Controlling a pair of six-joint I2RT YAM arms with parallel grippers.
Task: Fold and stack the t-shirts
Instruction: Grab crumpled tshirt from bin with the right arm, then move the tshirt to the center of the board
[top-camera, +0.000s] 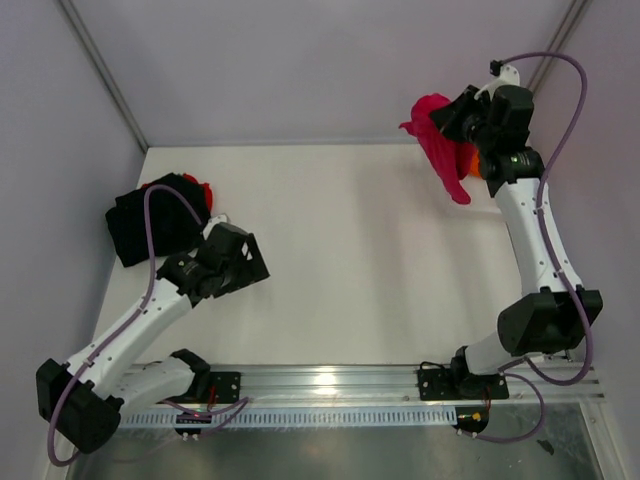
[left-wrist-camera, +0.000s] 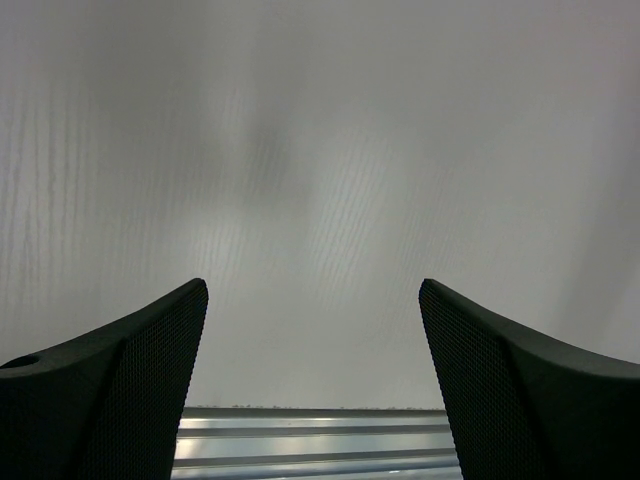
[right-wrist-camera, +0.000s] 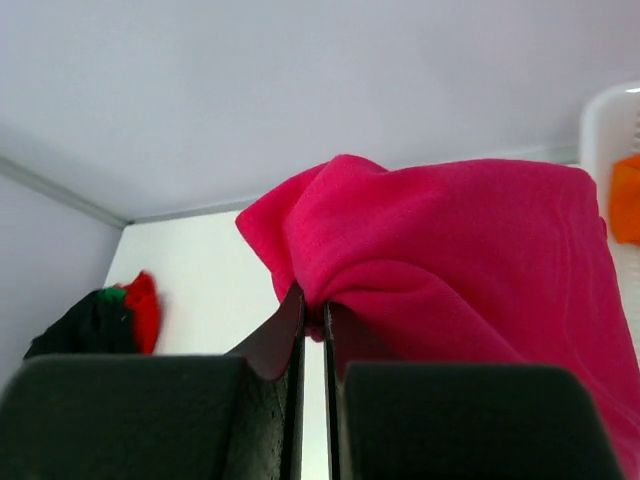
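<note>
My right gripper carries the crimson-red t-shirt back and to the left in the top view next, to open over the table's empty middle (top-camera: 325, 240).
My right gripper (top-camera: 452, 118) is raised at the far right, shut on a crimson-red t-shirt (top-camera: 440, 145) that hangs down from it above the table. In the right wrist view the jaws pinch a fold of this shirt (right-wrist-camera: 450, 250). A stack with a black t-shirt (top-camera: 150, 222) on top and a red one (top-camera: 200, 190) peeking out lies at the far left; it also shows in the right wrist view (right-wrist-camera: 95, 320). An orange shirt (top-camera: 468, 160) shows behind the hanging one. My left gripper (top-camera: 255, 265) is open and empty, high above the bare table right of the stack.
A white basket (right-wrist-camera: 605, 130) stands at the far right with orange cloth (right-wrist-camera: 625, 200) in it. Grey walls close the back and sides. A metal rail (top-camera: 330, 380) runs along the near table edge.
</note>
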